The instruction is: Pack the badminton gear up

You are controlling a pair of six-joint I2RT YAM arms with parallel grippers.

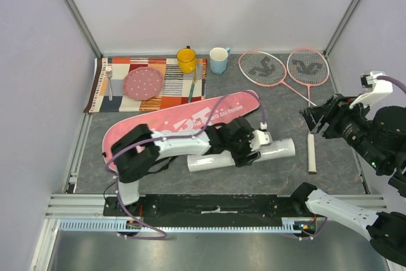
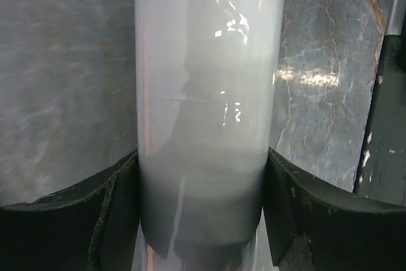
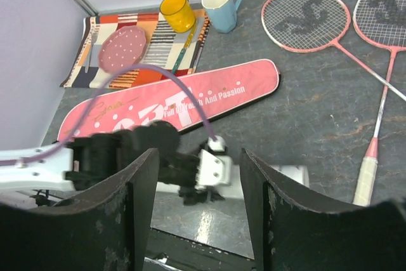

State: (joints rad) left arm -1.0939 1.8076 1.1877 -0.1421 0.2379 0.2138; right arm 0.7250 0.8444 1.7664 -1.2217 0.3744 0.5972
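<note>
My left gripper should next pull the tube (image 1: 279,149) back onto the near part of the table and open to let it go, as that bare part lies back from my gripper.
A long white tube (image 1: 279,149) is held just above the near middle of the grey table. My left gripper (image 1: 244,149) is shut on the tube (image 2: 203,61), with a finger pressed against each side (image 2: 200,157). Behind it lies the pink racket bag (image 1: 184,122), flat and slanted. Two pink-framed rackets (image 1: 263,68) (image 1: 309,66) rest at the back right, one white handle (image 1: 311,153) pointing toward me. My right gripper (image 1: 306,118) hovers open above that handle with nothing between its fingers (image 3: 200,157). The right wrist view looks down on the bag (image 3: 190,96) and the tube's end (image 3: 288,176).
A striped placemat (image 1: 171,90) at the back left carries a pink dotted plate (image 1: 143,83) and a fork (image 1: 109,80). A yellow mug (image 1: 186,60) and a blue mug (image 1: 219,60) stand at its back right corner. White walls and metal posts close in the table.
</note>
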